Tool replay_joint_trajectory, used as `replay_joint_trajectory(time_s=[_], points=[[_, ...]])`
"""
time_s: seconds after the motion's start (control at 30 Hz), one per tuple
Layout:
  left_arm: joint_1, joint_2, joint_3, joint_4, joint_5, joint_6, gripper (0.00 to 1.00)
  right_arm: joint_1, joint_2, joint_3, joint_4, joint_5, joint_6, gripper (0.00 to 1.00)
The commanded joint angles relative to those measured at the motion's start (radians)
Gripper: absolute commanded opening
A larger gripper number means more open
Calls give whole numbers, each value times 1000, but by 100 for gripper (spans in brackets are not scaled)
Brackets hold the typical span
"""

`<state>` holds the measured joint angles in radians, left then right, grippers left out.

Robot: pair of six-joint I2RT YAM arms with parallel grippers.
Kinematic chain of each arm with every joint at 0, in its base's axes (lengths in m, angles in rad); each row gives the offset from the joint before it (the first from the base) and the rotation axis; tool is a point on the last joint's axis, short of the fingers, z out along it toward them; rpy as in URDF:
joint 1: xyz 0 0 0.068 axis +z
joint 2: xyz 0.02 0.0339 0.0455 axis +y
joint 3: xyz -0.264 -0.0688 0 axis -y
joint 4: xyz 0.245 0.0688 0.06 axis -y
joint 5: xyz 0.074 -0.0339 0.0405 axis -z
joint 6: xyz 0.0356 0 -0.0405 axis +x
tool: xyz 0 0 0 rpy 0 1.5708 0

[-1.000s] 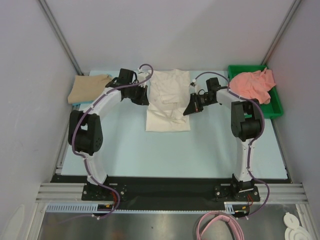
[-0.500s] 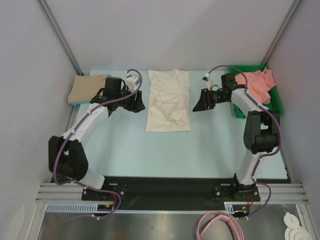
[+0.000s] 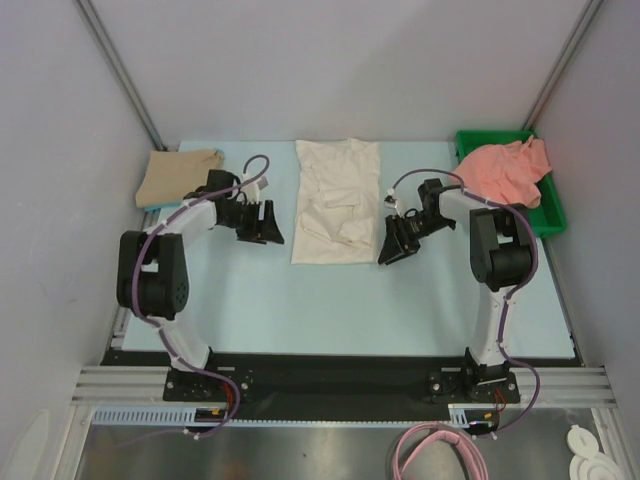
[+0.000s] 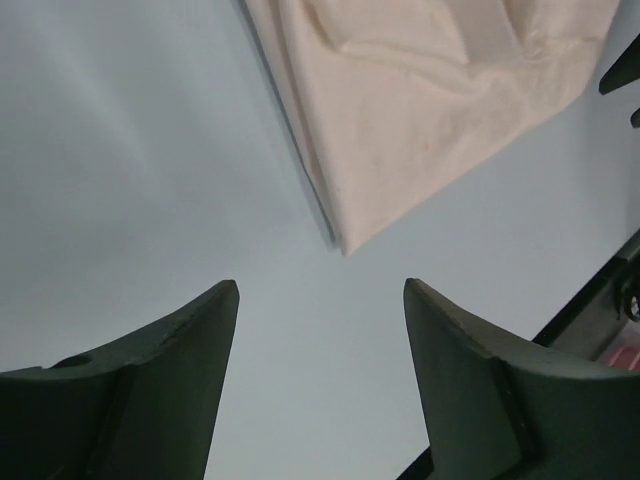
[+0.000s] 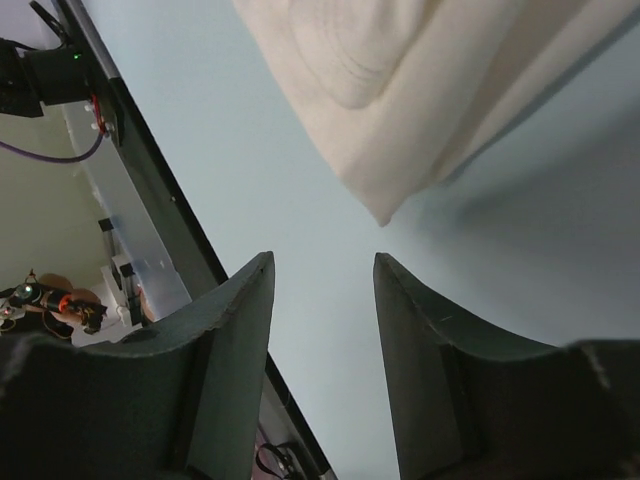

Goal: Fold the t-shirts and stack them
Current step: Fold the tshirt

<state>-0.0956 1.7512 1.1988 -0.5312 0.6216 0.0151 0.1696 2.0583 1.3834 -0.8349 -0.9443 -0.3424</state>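
The robot needs to lower the open fingers of its left gripper across and pinch the cream shirt's near corner (image 3: 294, 261) (image 4: 346, 245), which lies below the left gripper and to its right in the top view.
A cream-white t-shirt (image 3: 337, 201) lies folded into a long strip in the middle of the table; its near corners show in both wrist views (image 4: 420, 120) (image 5: 400, 90). A tan t-shirt (image 3: 180, 173) lies folded at the far left. A salmon-pink t-shirt (image 3: 505, 168) sits crumpled in the green tray (image 3: 545, 215). My left gripper (image 3: 268, 228) hovers open just left of the cream shirt's near left corner, holding nothing (image 4: 320, 290). My right gripper (image 3: 392, 246) hovers open just right of its near right corner, also empty (image 5: 323, 262).
The light blue table surface (image 3: 330, 300) stretches toward the arm bases. Grey walls enclose the back and sides. A black rail (image 5: 150, 180) runs along the near table edge.
Both grippers have opened and let go of the cream shirt, pulled sideways off it, then moved toward its near corners. The shirt now lies flat.
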Motion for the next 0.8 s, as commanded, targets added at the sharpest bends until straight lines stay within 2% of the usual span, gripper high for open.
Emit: replay_joint_trajectory(time_s=[0.0,0.3,0.47,0.77], points=[[-6,80,39,-85,133,13,71,-7,5,-3,0,38,-15,50],[-30,270,50,-79,219,14,68,2,82,22,56,52,29,52],[-58,292,67,-69,224,5,67,11,115,63,72,52,57,52],[-70,301,90,-78,231,2,55,28,126,69,120,61,98,48]])
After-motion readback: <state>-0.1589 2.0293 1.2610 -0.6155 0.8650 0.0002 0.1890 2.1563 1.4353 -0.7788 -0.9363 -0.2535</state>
